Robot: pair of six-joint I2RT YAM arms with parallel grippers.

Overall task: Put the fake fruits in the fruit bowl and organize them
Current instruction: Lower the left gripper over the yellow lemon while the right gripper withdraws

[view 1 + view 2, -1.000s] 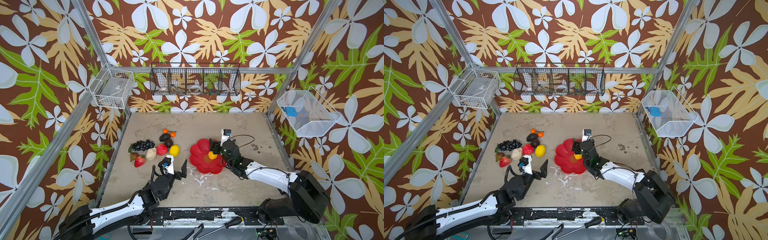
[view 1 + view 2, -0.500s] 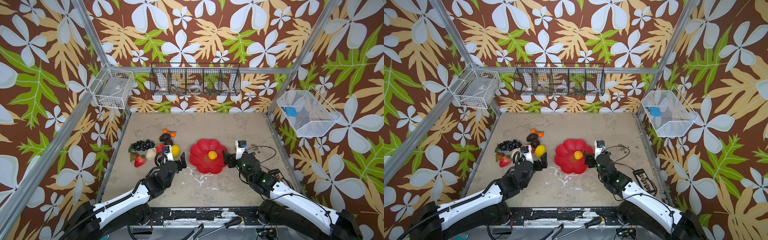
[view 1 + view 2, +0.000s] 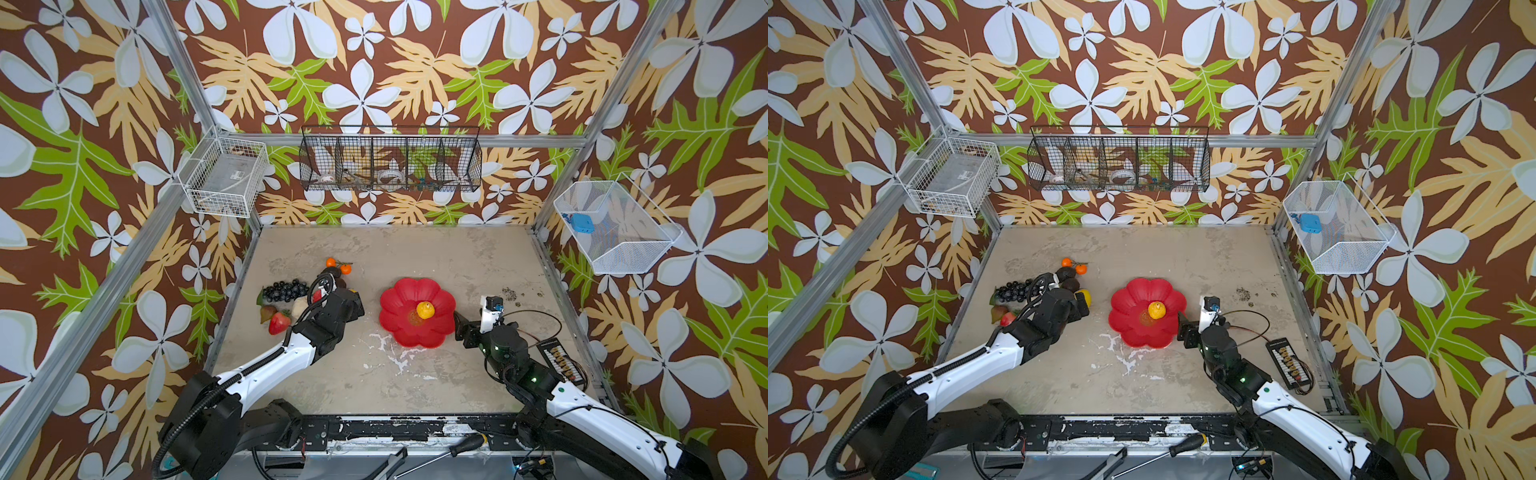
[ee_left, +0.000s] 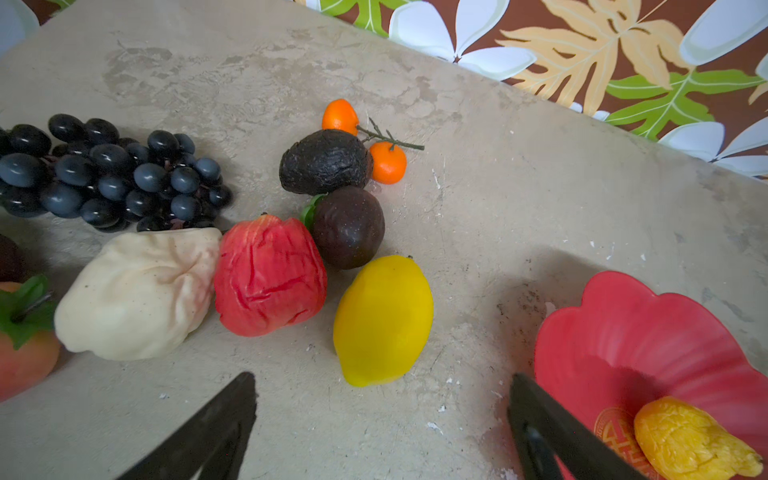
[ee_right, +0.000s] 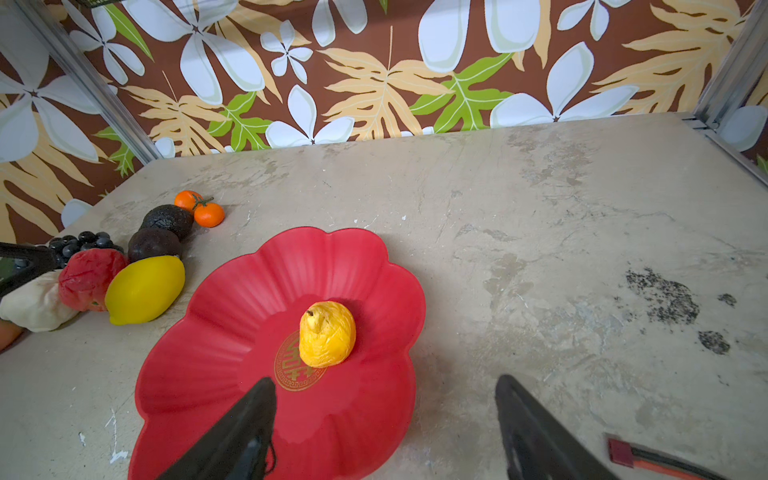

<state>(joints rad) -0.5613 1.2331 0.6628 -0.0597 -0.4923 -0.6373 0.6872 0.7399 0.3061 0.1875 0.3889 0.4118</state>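
Note:
The lemon lies just beyond my left gripper's open fingers, so they move down and outward around its long sides next, tipping steeper toward the table.
The red flower-shaped fruit bowl (image 3: 399,299) lies mid-table with one wrinkled yellow fruit (image 3: 424,309) beside its gold centre. Left of it lie the other fake fruits: a lemon (image 4: 382,320), red apple (image 4: 268,276), cream lumpy piece (image 4: 137,295), black grapes (image 4: 104,174), avocado (image 4: 324,162), a dark round fruit (image 4: 347,226), two stemmed oranges (image 4: 386,162) and a strawberry (image 3: 278,322). My left gripper (image 4: 382,386) hangs open just short of the lemon, empty. My right gripper (image 5: 385,381) stands open and empty over the bowl's near right rim.
A black device with a cable (image 3: 559,359) lies near the table's right edge. Wire baskets hang on the left wall (image 3: 224,178), back wall (image 3: 390,164) and right wall (image 3: 615,228). A screwdriver (image 3: 457,446) lies on the front rail.
The left arm has reached forward to the fruit pile, gripper open. The right gripper has drawn back from the bowl's centre toward the front right, leaving the yellow fruit in the bowl.

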